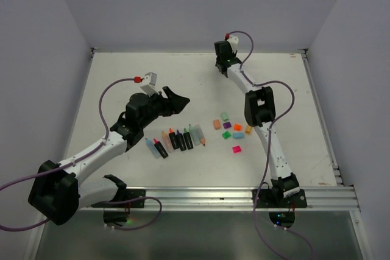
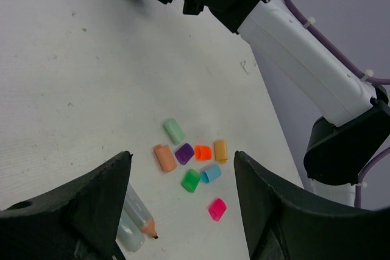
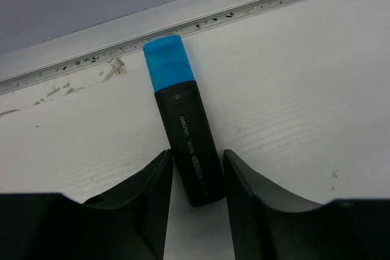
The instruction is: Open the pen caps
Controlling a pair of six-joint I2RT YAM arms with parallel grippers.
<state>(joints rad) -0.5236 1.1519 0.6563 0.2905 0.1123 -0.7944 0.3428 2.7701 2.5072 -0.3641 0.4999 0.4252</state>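
The capped pen in my right gripper lies toward the right in the top view, so my left gripper will move that way next, onto the blue cap.
Several loose pen caps (image 1: pixel 230 130) lie in a cluster right of centre. In the left wrist view they show as mint, peach, purple (image 2: pixel 184 153), orange, amber, green (image 2: pixel 191 180), cyan and pink (image 2: pixel 217 209). My left gripper (image 1: pixel 181 101) is open and empty, held above the table left of the caps, which show between its fingers (image 2: pixel 181 155). My right gripper (image 1: pixel 222 53) is at the far back edge. In the right wrist view it (image 3: pixel 198 162) is shut on the rear end of a black pen (image 3: pixel 190 138) whose blue cap (image 3: pixel 167 59) is still on.
A row of uncapped pens (image 1: pixel 177 140), black and pale bodies, lies left of the caps; one pale pen with an orange tip (image 2: pixel 139 217) shows by my left finger. A metal rail (image 3: pixel 201 10) runs along the back edge just beyond the blue cap.
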